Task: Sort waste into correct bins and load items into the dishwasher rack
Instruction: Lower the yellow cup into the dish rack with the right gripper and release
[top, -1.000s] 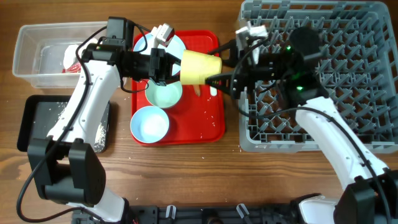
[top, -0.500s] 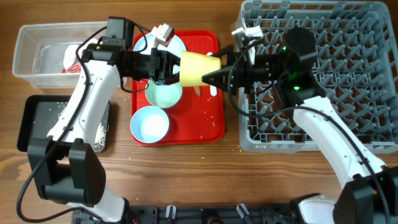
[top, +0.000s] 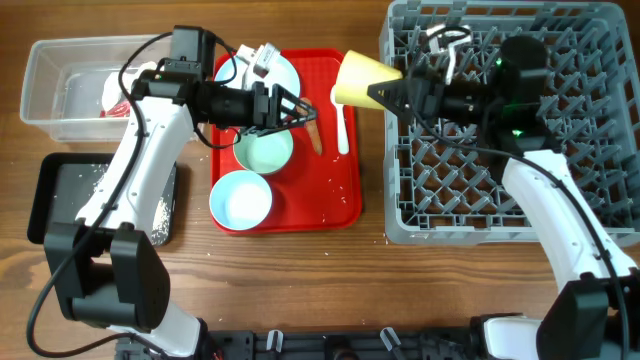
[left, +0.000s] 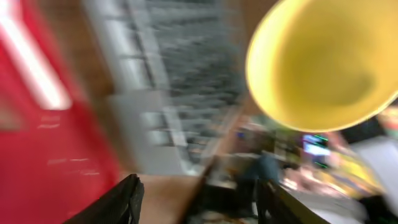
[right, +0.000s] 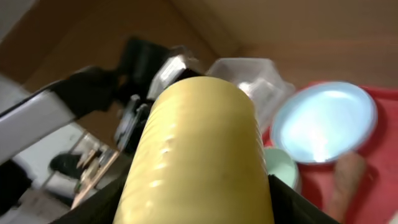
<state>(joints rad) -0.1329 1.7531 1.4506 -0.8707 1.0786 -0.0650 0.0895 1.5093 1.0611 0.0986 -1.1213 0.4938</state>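
I will next tilt my right gripper, move it back and down, and let go of the cup (top: 360, 78) in the rack's tray-side near corner (top: 450, 202), which is below and back from it.
My right gripper (top: 388, 93) (right: 194, 208) is shut on the small yellow cup (top: 360, 78) (right: 199, 149), which lies on its side in the air at the left edge of the grey dishwasher rack (top: 520, 215). My left gripper (top: 297, 107) (left: 199, 205) stands open and empty over the red tray, apart from the cup (left: 323, 62). On that tray lie the pale blue plate (top: 283, 72) (right: 323, 121), a mint bowl (top: 263, 152) (right: 281, 169), a second bowl (top: 241, 198), the white spoon (top: 342, 125) and a brown sausage stick (top: 315, 136).
The clear tub (top: 50, 60) at the far left holds a red wrapper (top: 120, 106) and white tissue (top: 112, 90). The black tray (top: 60, 190) in front of it has rice crumbs (top: 160, 215). The red tray (top: 335, 200) lies between the arms.
The left gripper opened and let go of the yellow cup. The right gripper closed on it and carried it right and back, to the rack's left edge.
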